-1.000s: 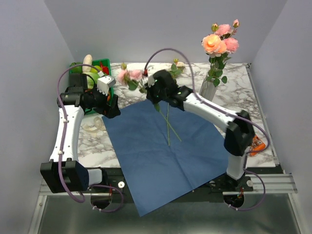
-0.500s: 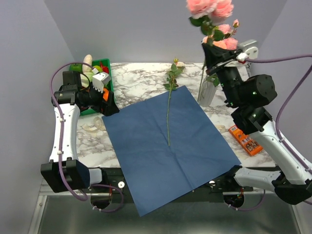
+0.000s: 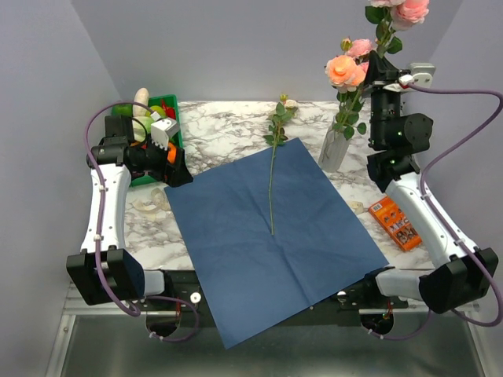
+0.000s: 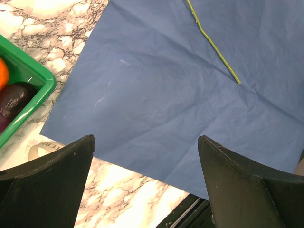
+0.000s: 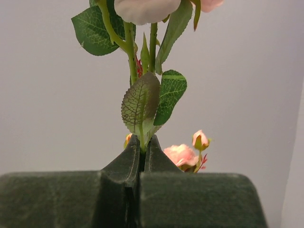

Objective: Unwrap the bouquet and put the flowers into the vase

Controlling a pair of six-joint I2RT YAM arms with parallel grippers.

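Observation:
The rose sprig point(image 3: 402, 9) is still above the vase's other flowers point(image 3: 346, 69). It should next go down toward the vase in my right gripper, and then I should release the stem.
The bouquet's blue paper point(image 3: 267, 228) lies spread flat on the marble table, with one leafy green stem point(image 3: 272, 169) lying on it. The whitish vase point(image 3: 335, 149) stands at the back right and holds peach and pink flowers point(image 3: 346, 69). My right gripper point(image 3: 380, 69) is raised high beside and above the vase, pointing level toward the back wall. It is shut on the stem point(image 5: 142, 142) of a pink rose sprig point(image 3: 402, 9). My left gripper point(image 3: 179, 174) hovers open over the paper's left edge point(image 4: 142, 95), with nothing between its fingers point(image 4: 52, 180).
A green tray point(image 3: 174, 118) of vegetables sits at the back left, its corner point(image 4: 28, 95) near my left gripper. Beige ribbon point(image 3: 149, 203) lies left of the paper. An orange packet point(image 3: 397, 224) lies at the right. The paper overhangs the table's front edge.
My right gripper has lifted the pink rose sprig off the paper, swung it up to the right, and now holds it higher beside the vase. The left arm has barely moved.

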